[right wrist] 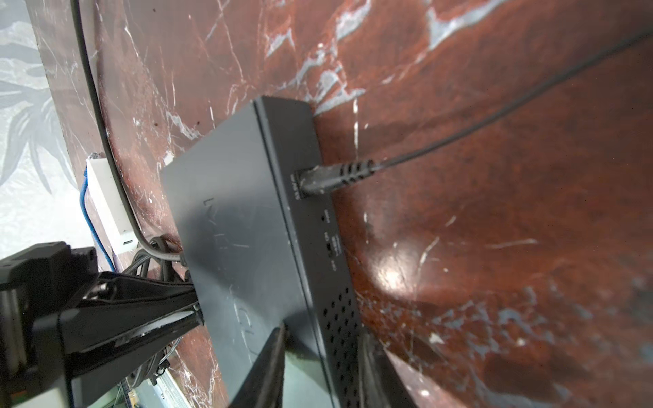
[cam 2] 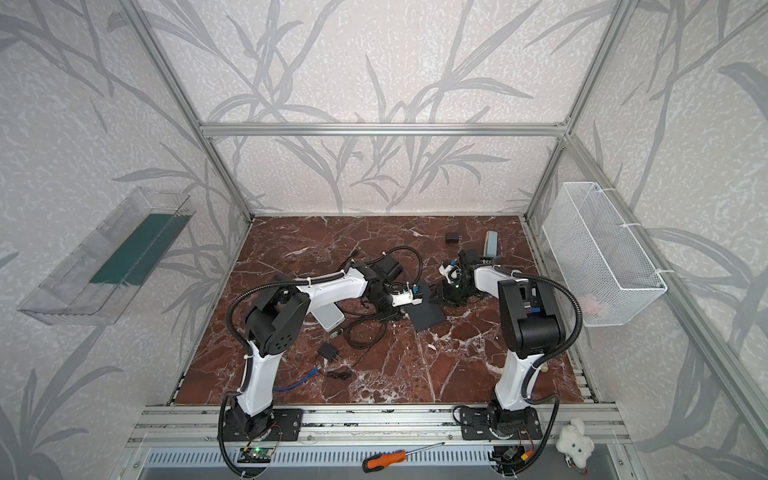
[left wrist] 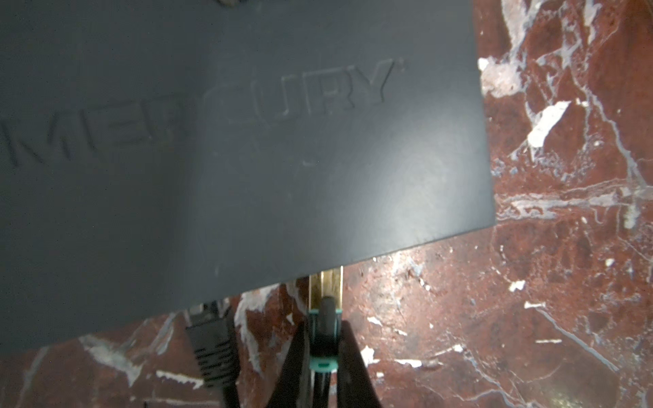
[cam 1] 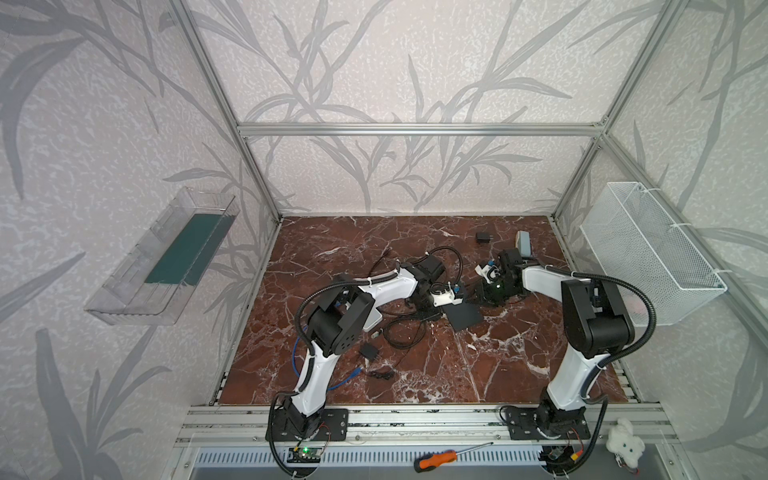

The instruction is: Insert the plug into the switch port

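Observation:
The left gripper will push toward the slab's edge at the metal tip (cam 1: 448, 316) (left wrist: 326, 267) and let go of the connector there, because that edge is just beyond the gripper's fingers.
The white switch box (cam 2: 330, 318) lies half under my left arm; its port does not show. A small black adapter block (cam 1: 368, 352) lies front left, its thin cord ending in the tiny black plug (cam 1: 381, 374) on the table, apart from both grippers. My left gripper (left wrist: 323, 328) is shut on the thicker black cable's connector (left wrist: 325, 318), which has a teal clip and a metal tip at the edge of the dark grey slab (left wrist: 247, 159). My right gripper (right wrist: 323, 353) is shut on that slab's vented edge (right wrist: 339, 311).
Another thin cord's plug (right wrist: 328, 178) sits in the slab's side. A blue cable (right wrist: 84, 208) runs along the white box. A black cable coil (cam 1: 405, 332), a second adapter (cam 1: 482, 237) and a grey block (cam 1: 523, 243) lie around. A mesh basket (cam 1: 648, 249) hangs on the right.

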Action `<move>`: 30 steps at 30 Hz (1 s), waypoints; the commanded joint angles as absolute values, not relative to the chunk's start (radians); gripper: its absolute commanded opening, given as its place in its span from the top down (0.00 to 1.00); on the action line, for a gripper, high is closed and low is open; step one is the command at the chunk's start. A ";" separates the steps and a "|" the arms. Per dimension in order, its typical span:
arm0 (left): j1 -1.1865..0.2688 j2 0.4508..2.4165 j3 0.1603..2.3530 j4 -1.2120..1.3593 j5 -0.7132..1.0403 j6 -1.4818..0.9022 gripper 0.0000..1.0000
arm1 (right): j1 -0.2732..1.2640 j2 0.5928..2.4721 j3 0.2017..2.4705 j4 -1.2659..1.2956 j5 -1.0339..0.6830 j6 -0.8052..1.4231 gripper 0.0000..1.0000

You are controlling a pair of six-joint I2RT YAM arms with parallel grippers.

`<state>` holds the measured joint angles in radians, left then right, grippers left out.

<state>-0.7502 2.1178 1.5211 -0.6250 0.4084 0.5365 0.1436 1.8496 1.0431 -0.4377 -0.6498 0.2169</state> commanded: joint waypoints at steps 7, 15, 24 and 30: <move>-0.804 2.178 1.720 -0.399 0.476 0.399 1.00 | 0.254 1.828 0.921 -0.498 -0.885 0.304 0.66; -0.801 2.171 1.693 -0.381 0.469 0.379 1.00 | 0.255 1.810 0.886 -0.459 -0.905 0.321 0.66; -0.793 2.258 1.860 -0.371 0.439 0.352 1.00 | 0.279 1.822 0.842 -0.395 -1.008 0.351 0.66; -0.788 2.323 1.986 -0.358 0.435 0.310 1.00 | 0.310 1.830 0.819 -0.333 -1.061 0.393 0.66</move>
